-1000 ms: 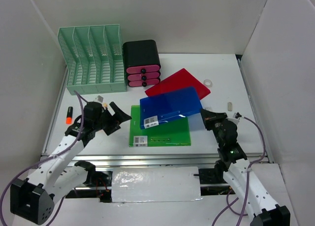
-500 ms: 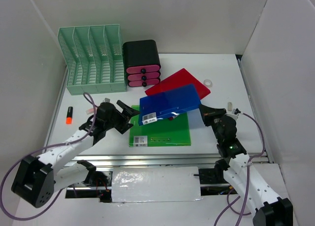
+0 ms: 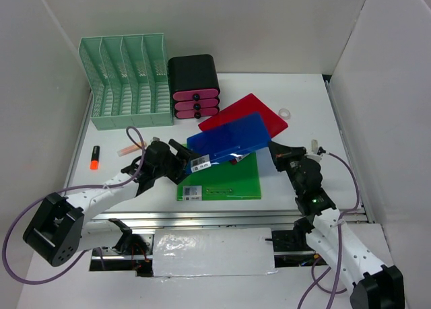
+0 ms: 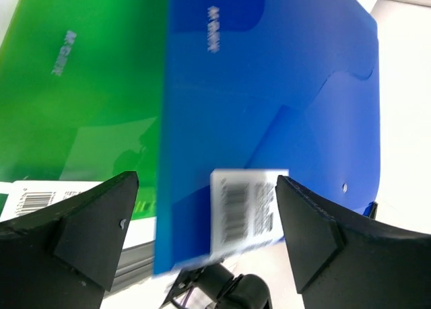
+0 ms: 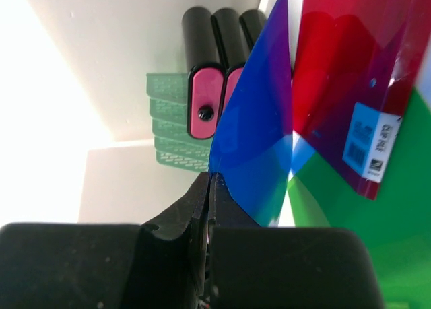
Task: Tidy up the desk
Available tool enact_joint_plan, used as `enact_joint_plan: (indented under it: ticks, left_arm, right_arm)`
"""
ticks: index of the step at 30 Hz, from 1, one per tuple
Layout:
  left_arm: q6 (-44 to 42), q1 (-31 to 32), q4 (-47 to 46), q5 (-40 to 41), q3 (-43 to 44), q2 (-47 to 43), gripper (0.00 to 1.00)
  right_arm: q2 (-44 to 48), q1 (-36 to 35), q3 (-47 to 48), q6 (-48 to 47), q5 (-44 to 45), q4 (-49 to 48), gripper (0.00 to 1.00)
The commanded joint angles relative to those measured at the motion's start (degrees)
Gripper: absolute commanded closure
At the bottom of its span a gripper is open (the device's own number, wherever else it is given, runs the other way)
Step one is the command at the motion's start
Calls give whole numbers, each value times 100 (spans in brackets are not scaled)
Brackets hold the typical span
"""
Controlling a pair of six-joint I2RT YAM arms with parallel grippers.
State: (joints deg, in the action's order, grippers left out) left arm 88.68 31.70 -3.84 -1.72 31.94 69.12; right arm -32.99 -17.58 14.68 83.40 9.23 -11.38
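Observation:
The blue folder's labelled corner [image 3: 194,163] [image 4: 213,218] comes between my left gripper's fingers next as it turns onto the corner and closes, since only my right gripper holds the folder.
On the white desk [image 3: 306,93] lie a green folder [image 3: 225,181] and a red folder [image 3: 250,106]. A blue folder [image 3: 229,142] is tilted up above them. My right gripper [image 3: 273,149] is shut on its right edge; the right wrist view shows the jaws [image 5: 210,178] pinching the blue sheet [image 5: 256,147], with the red folder [image 5: 343,73] behind. My left gripper [image 3: 184,159] is open at the blue folder's labelled left corner. In the left wrist view the blue folder [image 4: 269,87] and its barcode label show between the spread fingers [image 4: 101,221], over the green folder [image 4: 81,87].
A mint-green file rack [image 3: 128,80] and a black drawer box with pink fronts [image 3: 194,87] stand at the back left. An orange marker [image 3: 94,158] lies at the left, a white ring [image 3: 284,113] and a small pale piece [image 3: 314,145] at the right. A silver rail [image 3: 202,218] edges the front.
My left arm has swung right, bringing its open gripper up to the blue folder's labelled corner. The right gripper has raised the folder's right edge, so the folder has tilted and shifted.

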Motion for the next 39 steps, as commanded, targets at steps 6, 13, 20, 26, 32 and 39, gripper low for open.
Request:
enact_joint_plan:
  ticks: [6, 13, 20, 26, 32, 39]
  left_arm:
    - [290, 20, -636, 145, 216, 93, 24]
    - [114, 29, -224, 584, 356, -487, 84]
    - [-641, 29, 199, 1208, 795, -1374, 100]
    - [-1748, 29, -143, 1331, 1427, -1744, 100]
    - [-3057, 29, 375, 1324, 2796, -1824, 100]
    - [-4682, 29, 1525, 937, 4539, -1349, 100]
  right_arm:
    - [-146, -483, 194, 274, 175, -936, 100]
    - [161, -632, -26, 283, 140, -928, 100]
    - [601, -659, -131, 28, -324, -1006, 100]
    - [1285, -667, 122, -718, -686, -508, 0]
    - [2391, -676, 237, -1097, -344, 1180, 0]
    - [2597, -659, 896, -1791, 438, 2902, 0]
